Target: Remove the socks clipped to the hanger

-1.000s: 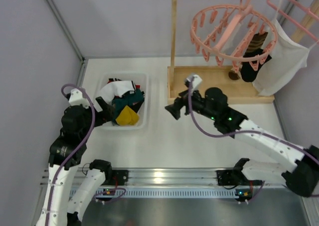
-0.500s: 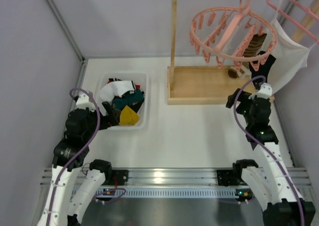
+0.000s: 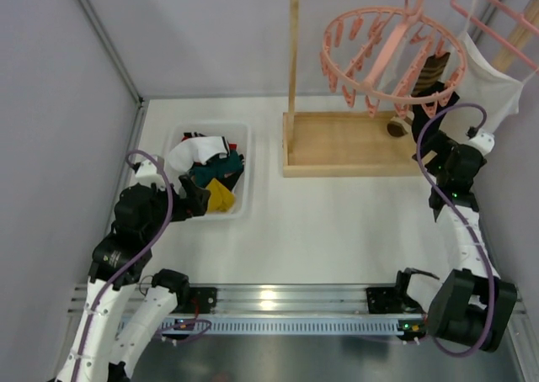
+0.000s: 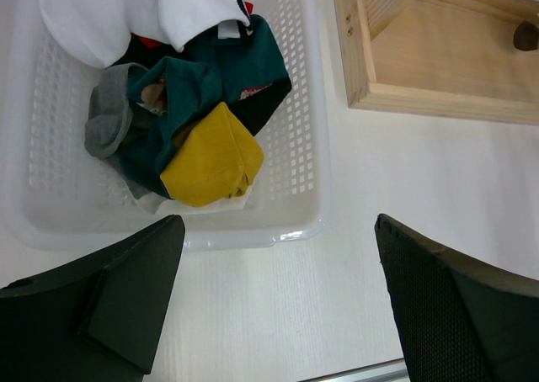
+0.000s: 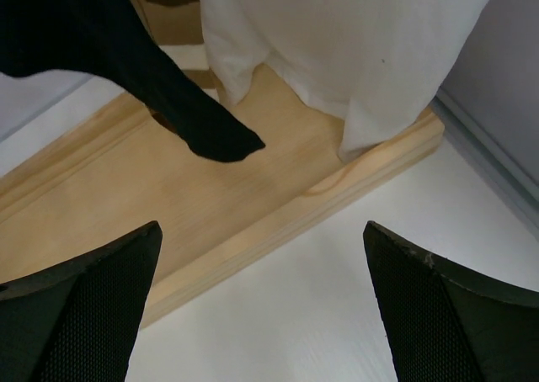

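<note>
The black sock (image 3: 436, 104) hangs above the open fingers of the right gripper, so the robot next needs to tilt that gripper up and turn toward the sock, to bring the fingers around the sock's lower end.
The round pink ring hanger (image 3: 387, 58) hangs from a wooden rail at the back right. A black sock (image 3: 436, 104) and a brown striped sock (image 3: 434, 67) hang from pegs on its right side. My right gripper (image 3: 429, 145) is open and empty just below the black sock; in the right wrist view (image 5: 261, 226) the sock's toe (image 5: 210, 138) hangs above and left of the jaws. My left gripper (image 3: 196, 198) is open and empty at the near edge of a white basket (image 4: 313, 188). The basket holds teal (image 4: 194, 87), mustard (image 4: 210, 155) and white (image 4: 126, 12) socks.
A large white garment (image 3: 484, 104) on a plain pink hanger (image 3: 497, 20) hangs right of the ring, close to my right gripper, and shows in the right wrist view (image 5: 337, 45). The wooden stand's base (image 3: 337, 142) and upright post (image 3: 293, 62) lie under the hanger.
My right arm has swung from the table's middle to the far right, up under the black sock. My left gripper has drawn back slightly to the basket's near edge.
</note>
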